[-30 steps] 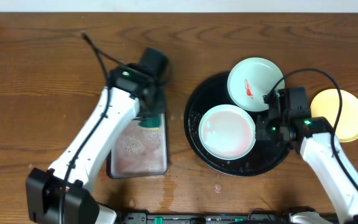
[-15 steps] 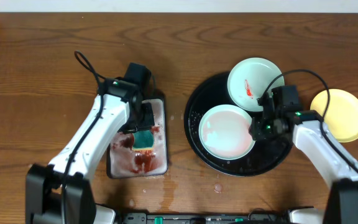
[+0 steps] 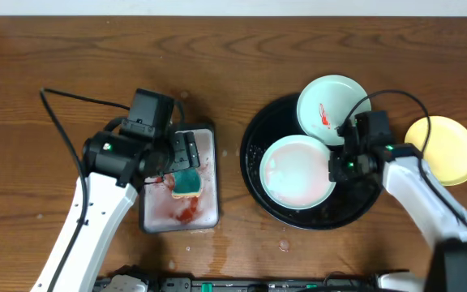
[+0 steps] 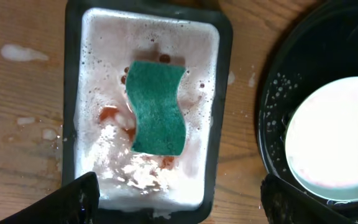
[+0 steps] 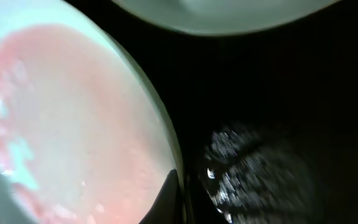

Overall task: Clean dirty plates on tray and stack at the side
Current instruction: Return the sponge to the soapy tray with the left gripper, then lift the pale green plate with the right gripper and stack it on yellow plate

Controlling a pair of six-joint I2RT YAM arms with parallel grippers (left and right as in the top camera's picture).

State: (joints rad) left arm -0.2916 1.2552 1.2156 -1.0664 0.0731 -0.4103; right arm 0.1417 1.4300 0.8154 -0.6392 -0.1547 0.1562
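Observation:
I should raise my right gripper, bring the mint plate over and down onto the yellow plate [image 3: 442, 150], then release, as that's to its right in the overhead view.
On the round black tray [image 3: 259, 197] lies a mint plate [image 3: 297, 170] with a pink film over it. My right gripper [image 3: 336, 166] is shut on its right rim, with one finger [image 5: 168, 198] resting on the plate's [image 5: 73, 124] inner edge. A second mint plate [image 3: 331, 109] with a red sauce streak leans on the tray's far rim. A yellow plate [image 3: 442, 150] sits on the wood to the right. My left gripper [image 4: 182, 205] hangs open above a green sponge [image 4: 158, 107], which lies loose in foamy water.
The sponge [image 3: 186, 180] sits in a rectangular grey metal tray [image 3: 209, 212] of reddish suds, left of the black tray [image 4: 278, 93]. Water drops spot the wood around both trays. Cables trail from both arms.
The left gripper let go of the sponge in the grey tray, opened wide and drew back. The right gripper moved down and closed on the pink-filmed plate's rim.

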